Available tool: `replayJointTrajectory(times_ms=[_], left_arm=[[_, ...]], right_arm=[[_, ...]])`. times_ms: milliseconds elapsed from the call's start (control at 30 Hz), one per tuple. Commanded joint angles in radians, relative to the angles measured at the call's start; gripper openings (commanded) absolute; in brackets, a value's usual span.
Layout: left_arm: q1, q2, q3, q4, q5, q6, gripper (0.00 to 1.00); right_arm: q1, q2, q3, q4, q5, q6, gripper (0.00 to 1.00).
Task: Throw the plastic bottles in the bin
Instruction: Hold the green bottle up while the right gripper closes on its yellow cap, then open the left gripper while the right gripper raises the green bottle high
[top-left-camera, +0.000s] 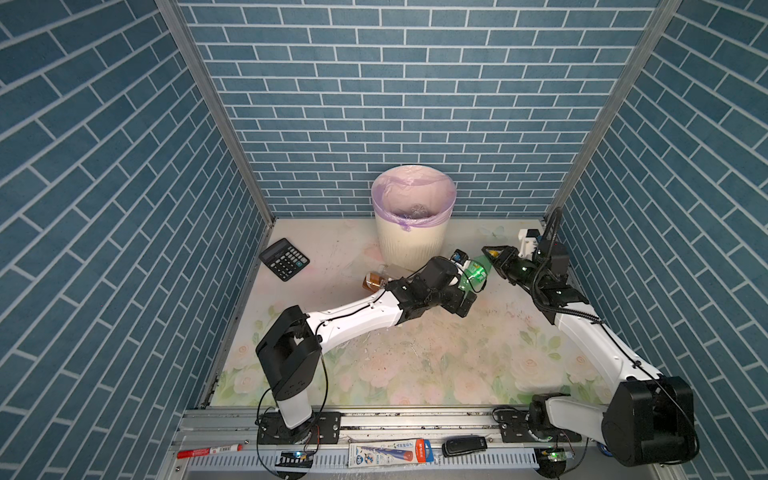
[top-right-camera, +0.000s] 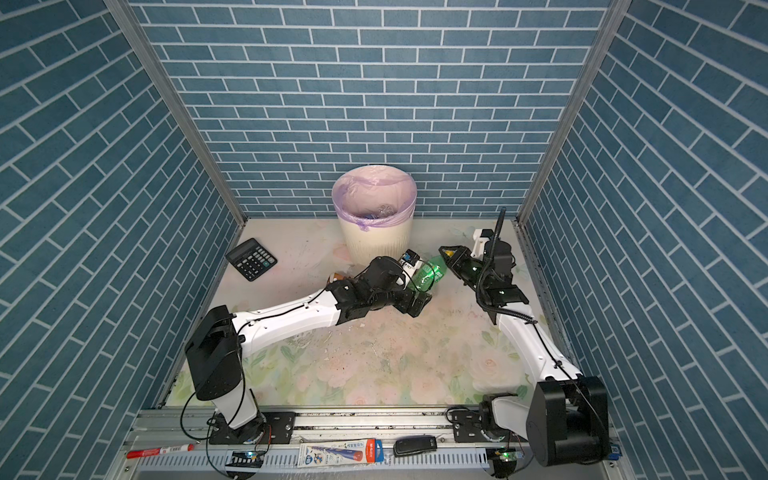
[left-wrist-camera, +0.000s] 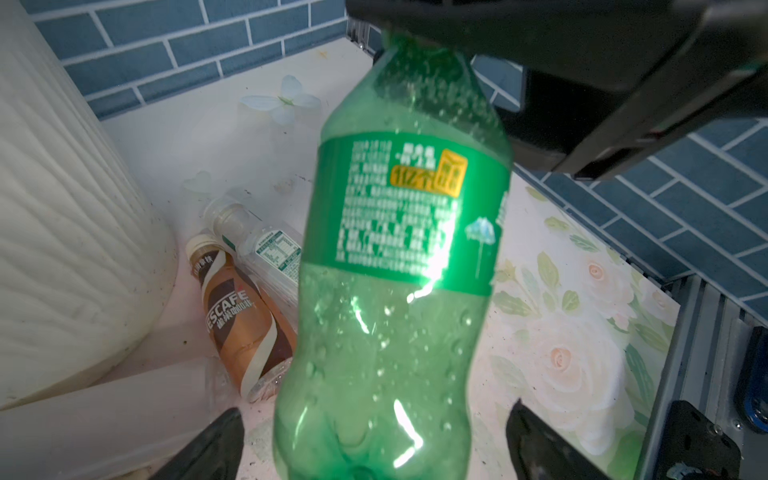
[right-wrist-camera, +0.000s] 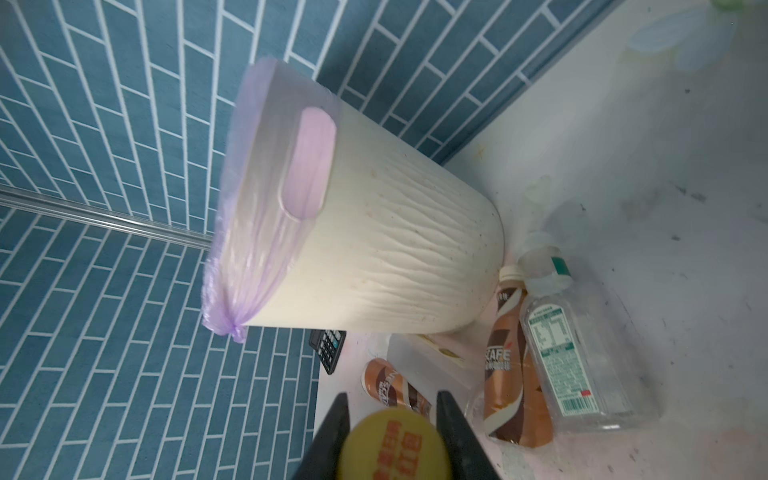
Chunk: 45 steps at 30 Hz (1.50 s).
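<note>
The green bottle (top-left-camera: 476, 274) should go up high in my right gripper and swing over the bin's opening (top-left-camera: 414, 197) to be released, because the bin's rim is higher than the gripper.
A green plastic bottle (top-left-camera: 476, 274) (top-right-camera: 430, 274) (left-wrist-camera: 407, 249) hangs slanted above the table, to the right of the bin (top-left-camera: 411, 245) (top-right-camera: 374, 247). My right gripper (top-left-camera: 490, 252) (top-right-camera: 446, 251) (right-wrist-camera: 392, 399) is shut on its yellow cap (right-wrist-camera: 392, 446). My left gripper (top-left-camera: 471, 289) (left-wrist-camera: 374, 407) is open around the bottle's base, with its fingers (left-wrist-camera: 224, 440) standing apart from it on both sides. A brown-labelled bottle (left-wrist-camera: 245, 324) (right-wrist-camera: 511, 374) and a clear bottle (left-wrist-camera: 270, 249) (right-wrist-camera: 582, 361) lie side by side at the bin's foot. A second brown-labelled bottle (top-left-camera: 374, 280) (right-wrist-camera: 390, 386) lies nearby.
A black calculator (top-left-camera: 284, 258) (top-right-camera: 251, 258) lies at the back left of the flowered table. A translucent white bottle (right-wrist-camera: 428, 353) lies against the bin's base. A red marker (top-left-camera: 210, 451) rests on the front rail. Blue brick walls close in three sides.
</note>
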Motion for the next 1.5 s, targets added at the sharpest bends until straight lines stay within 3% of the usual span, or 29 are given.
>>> replayJointTrajectory(times_ms=[0, 400, 833, 1033, 1233, 1467], left_arm=[[0.022, -0.053, 0.061, -0.027, -0.030, 0.046, 0.99], [0.139, -0.089, 0.267, -0.090, -0.014, 0.088, 0.99], [0.304, -0.075, 0.481, -0.145, 0.001, 0.080, 0.99], [0.364, -0.076, 0.554, -0.162, 0.020, 0.105, 0.99], [0.395, -0.100, 0.564, -0.165, 0.034, 0.111, 0.99], [0.397, -0.145, 0.461, -0.127, 0.032, 0.102, 0.99]], right_arm=[[-0.014, 0.025, 0.113, -0.003, 0.006, -0.033, 0.02], [-0.033, 0.181, 0.565, -0.099, 0.100, -0.141, 0.02], [-0.032, 0.485, 1.142, -0.084, 0.159, -0.102, 0.02], [-0.032, 0.553, 1.394, -0.164, 0.208, -0.180, 0.02], [-0.032, 0.543, 1.484, -0.170, 0.317, -0.273, 0.02], [0.032, 0.670, 1.516, -0.155, 0.257, -0.177, 0.02]])
